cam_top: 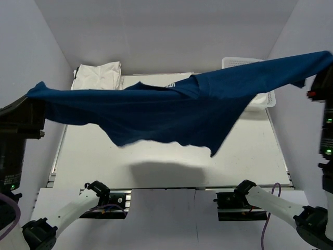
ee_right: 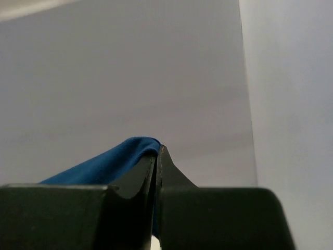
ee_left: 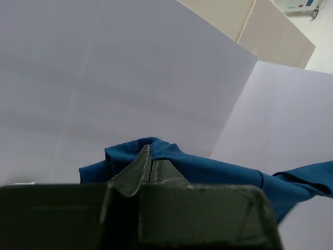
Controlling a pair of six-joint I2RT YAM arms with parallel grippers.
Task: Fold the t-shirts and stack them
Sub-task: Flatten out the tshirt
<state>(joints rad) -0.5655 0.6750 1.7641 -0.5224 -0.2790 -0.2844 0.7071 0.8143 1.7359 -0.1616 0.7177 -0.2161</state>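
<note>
My left gripper lowers across to a spot well above the tabletop beside the white t-shirt next and releases, since that spot lies below and to its right in the top view.
The royal blue t-shirt [cam_top: 171, 109] hangs stretched in the air across the whole table, held at both ends. My left gripper [cam_top: 32, 101] is shut on its left end, high at the left wall; the left wrist view shows the cloth [ee_left: 208, 169] bunched over the closed fingertips [ee_left: 150, 156]. My right gripper [cam_top: 321, 67] is shut on the right end, high at the right wall; the right wrist view shows blue cloth [ee_right: 104, 166] pinched at the tips [ee_right: 157, 153]. A folded white t-shirt [cam_top: 98, 75] lies at the back left of the table.
A white plastic mesh basket [cam_top: 248, 65] stands at the back right, partly hidden behind the blue shirt. The white table top [cam_top: 171, 161] lies beneath the shirt, with the shirt's shadow on its front part. White walls close in on the left, right and back.
</note>
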